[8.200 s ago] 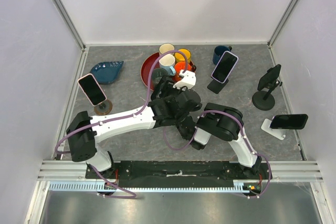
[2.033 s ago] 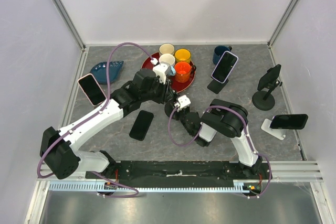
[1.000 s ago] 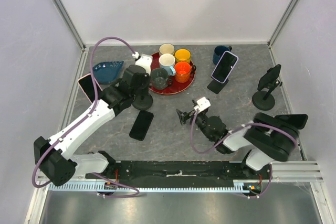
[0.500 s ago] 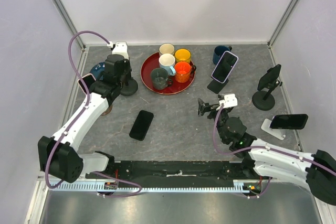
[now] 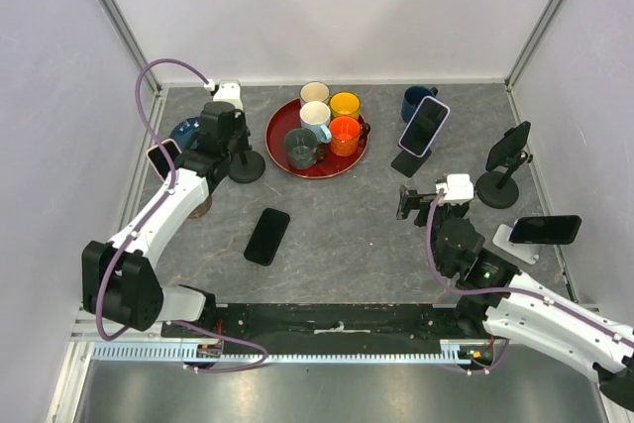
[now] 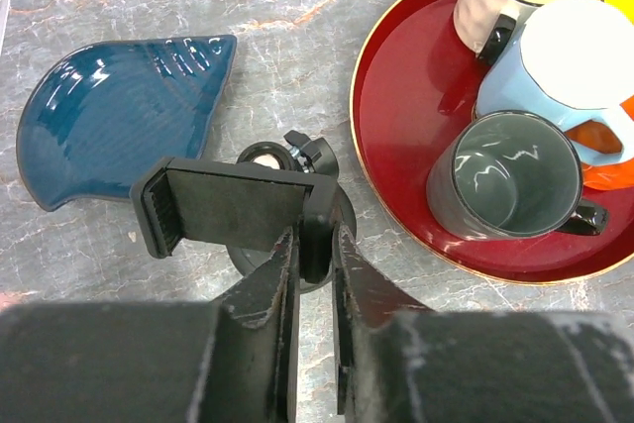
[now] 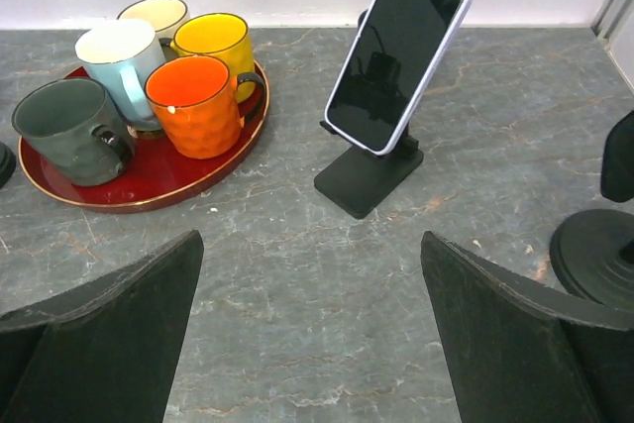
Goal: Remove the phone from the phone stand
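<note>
My right gripper should swing outward next, to the right in the top view, to the round stand's phone, and tilt down over that phone's free upper edge, because the phone lies there.
A white-cased phone [image 7: 396,54] [image 5: 425,125] leans on a black wedge stand [image 7: 367,180] at the back right. My right gripper [image 7: 311,237] [image 5: 408,202] hangs wide open in front of it, well short of the stand, with nothing between its fingers. A black phone [image 5: 266,236] lies flat on the table at centre left. An empty black clamp stand [image 6: 233,207] [image 5: 248,167] stands left of the red tray. My left gripper [image 6: 315,235] [image 5: 234,149] straddles the clamp's right end. The jaws stand slightly apart, with a thin gap at the right finger.
The red tray [image 6: 396,76] [image 5: 280,136] carries several mugs. A blue leaf dish [image 6: 119,116] lies back left. Near it a pink phone [image 5: 163,158] sits on a wooden stand. More phones rest on a black round stand [image 5: 510,149] and a white stand [image 5: 543,230] at the right. A blue mug [image 5: 416,101] stands at the back.
My left arm carried the empty stand from beside the flat phone to the tray's left, and its jaws have just loosened. My right gripper swung right, toward the white-cased phone.
</note>
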